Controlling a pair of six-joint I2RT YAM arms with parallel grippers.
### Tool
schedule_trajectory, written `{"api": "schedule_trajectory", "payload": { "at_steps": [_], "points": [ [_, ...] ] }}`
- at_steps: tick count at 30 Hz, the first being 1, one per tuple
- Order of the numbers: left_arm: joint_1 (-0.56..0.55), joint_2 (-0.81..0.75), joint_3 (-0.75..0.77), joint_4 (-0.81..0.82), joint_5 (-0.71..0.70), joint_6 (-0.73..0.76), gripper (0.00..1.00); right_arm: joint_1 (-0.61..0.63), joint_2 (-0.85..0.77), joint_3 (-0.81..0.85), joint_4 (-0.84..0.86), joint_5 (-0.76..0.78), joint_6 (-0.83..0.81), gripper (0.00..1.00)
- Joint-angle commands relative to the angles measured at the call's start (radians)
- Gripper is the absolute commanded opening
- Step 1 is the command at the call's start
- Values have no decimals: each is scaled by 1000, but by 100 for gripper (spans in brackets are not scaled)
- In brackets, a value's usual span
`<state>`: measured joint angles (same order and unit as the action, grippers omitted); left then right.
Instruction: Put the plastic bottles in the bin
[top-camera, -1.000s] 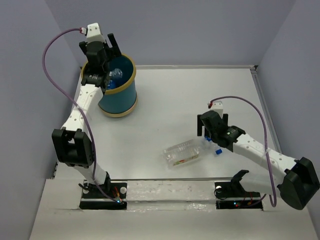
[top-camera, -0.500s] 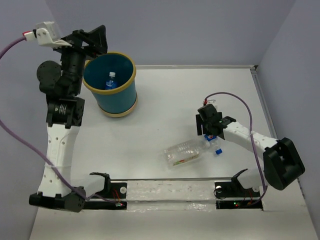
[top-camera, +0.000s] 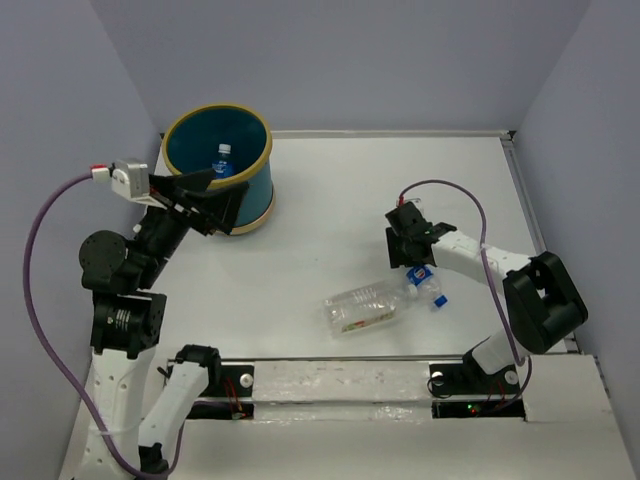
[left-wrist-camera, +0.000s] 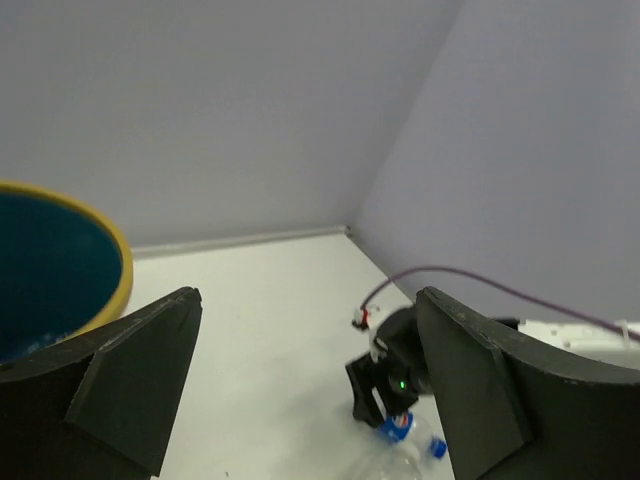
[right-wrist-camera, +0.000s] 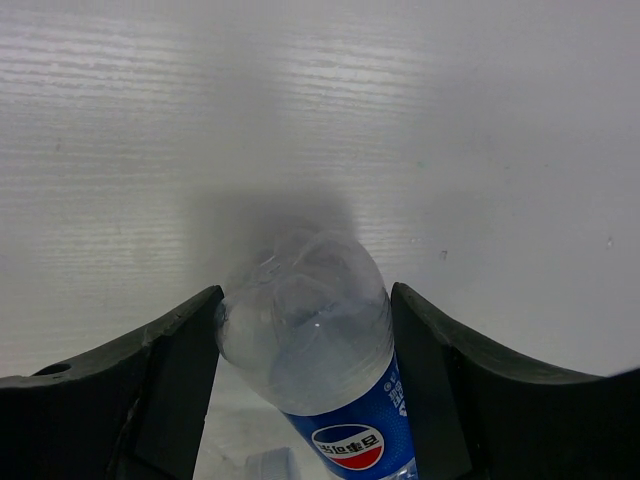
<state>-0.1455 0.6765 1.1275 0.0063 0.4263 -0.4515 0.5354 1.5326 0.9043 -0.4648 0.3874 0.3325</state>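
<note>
My right gripper will move up and outward next, turning toward the teal bin (top-camera: 245, 195) and going over its yellow rim, because that rim is well above the table.
A small clear plastic bottle (right-wrist-camera: 310, 335) with a blue label lies on the table, and my right gripper (right-wrist-camera: 307, 300) is shut on it, both fingers pressed to its sides. From above, this bottle (top-camera: 427, 283) sits under the right gripper (top-camera: 412, 262), beside a larger clear bottle (top-camera: 362, 307) with a red-green label that lies on its side. The teal bin (top-camera: 245, 195) with its yellow rim stands at the back left and holds another bottle (top-camera: 221, 160), white-capped with a blue label. My left gripper (top-camera: 213, 198) hangs open and empty just in front of the bin, pointing right.
The left wrist view looks across the table past the bin's rim (left-wrist-camera: 112, 262) to the right arm (left-wrist-camera: 400, 370) and the grey walls. A raised ledge (top-camera: 520, 190) borders the table's right side. The left arm's purple cable (top-camera: 40, 250) loops out to the left.
My right gripper has shut on the small blue-label bottle. The left arm has moved up and away from above the bin to its front left, still open.
</note>
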Motion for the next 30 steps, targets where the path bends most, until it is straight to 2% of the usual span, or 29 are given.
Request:
{"api": "schedule_trajectory", "payload": {
  "at_steps": [1,6,10,13,14,15,16,18,21,22,26,30],
  "points": [
    [-8,-87,-122,-46,196,-9,99,-14,-12,77,-18,117,-39,43],
    [-8,-173,-202,-115,209,54,99,-14,-69,185,-44,199,-81,39],
    [-9,-209,-189,-141,164,105,99,-3,-164,359,-25,128,-118,37],
    [-14,-206,-123,-147,135,131,99,24,-212,478,164,-66,-84,40],
    [-17,-206,-104,-152,125,145,99,25,-212,502,233,-217,-54,40],
    [-20,-206,-69,-157,102,151,99,25,-200,516,380,-285,-20,41],
    [-31,-207,-54,-160,94,155,99,25,-178,534,452,-409,64,41],
    [-37,-212,-35,-161,83,162,99,58,-79,615,654,-501,140,42],
    [-42,-219,-43,-164,88,159,99,109,68,744,799,-536,203,43],
    [-43,-227,-58,-167,89,157,99,136,183,865,857,-548,220,43],
    [-46,-241,-83,-178,80,157,99,170,464,1177,965,-581,301,43],
    [-68,-253,-74,-201,51,172,99,195,719,1508,989,-581,369,44]
  ]
}}
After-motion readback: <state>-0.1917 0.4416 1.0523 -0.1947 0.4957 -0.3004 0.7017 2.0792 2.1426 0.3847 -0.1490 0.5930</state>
